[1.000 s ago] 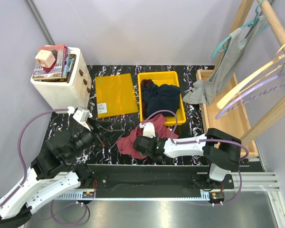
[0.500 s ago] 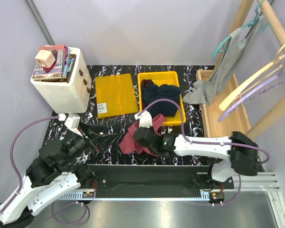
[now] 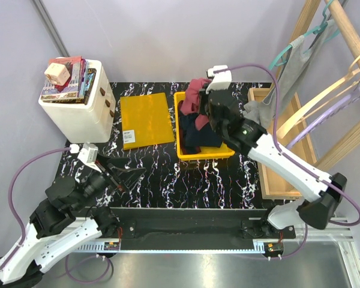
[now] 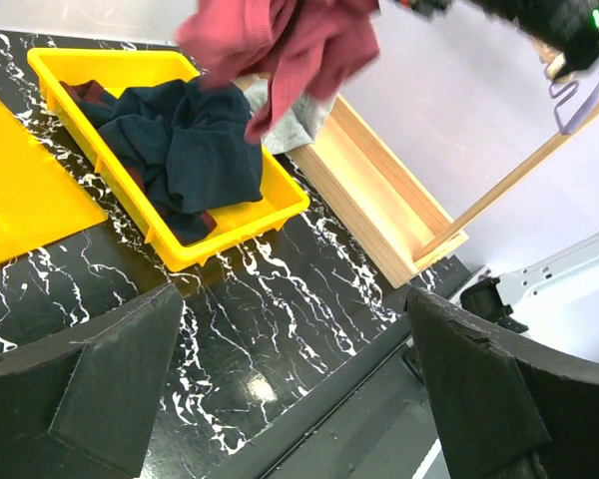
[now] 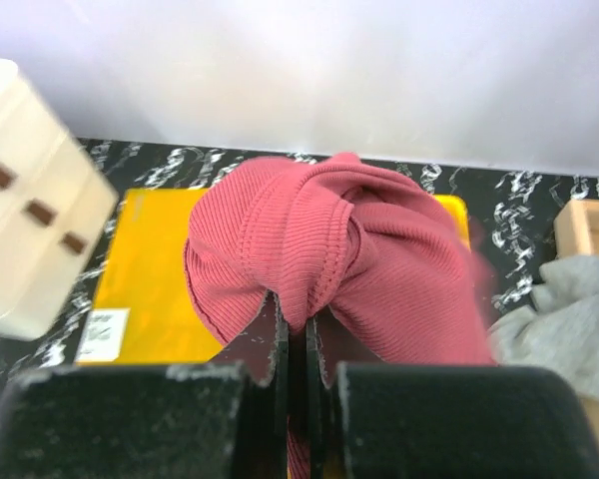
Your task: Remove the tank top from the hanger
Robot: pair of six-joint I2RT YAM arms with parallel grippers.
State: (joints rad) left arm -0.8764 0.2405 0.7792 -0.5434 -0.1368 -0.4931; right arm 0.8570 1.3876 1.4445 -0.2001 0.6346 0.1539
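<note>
Next, the right gripper moves down over the dark navy clothes in the yellow bin and releases the red ribbed garment [image 3: 195, 96] there, since this pile lies below it.
A grey tank top [image 3: 276, 96] hangs by one strap from a teal hanger [image 3: 282, 55] on the wooden rack at the right, its hem resting on the wooden tray. My right gripper [image 3: 204, 103] is shut on a red ribbed garment [image 3: 195, 96], held in the air over the far end of the yellow bin [image 3: 179, 129]. The right wrist view shows the fingers pinching a fold of that red cloth [image 5: 359, 249] at the right gripper [image 5: 307, 324]. My left gripper [image 3: 131, 174] stands open and empty above the near left of the table, far from the hanger; its view [image 4: 295, 369] shows the yellow bin and the red garment beyond the fingers.
Dark navy clothes [image 3: 199, 133] fill the yellow bin. A flat yellow lid [image 3: 145, 119] lies to its left, beside a white drawer unit [image 3: 78, 114] topped with books. The wooden tray [image 3: 282, 153] and rack with pale hangers [image 3: 324, 108] take up the right side.
My right arm has lifted the red garment off the table's front middle and swung it up and back over the yellow bin, shutting on it. The left gripper stays open, barely shifted.
</note>
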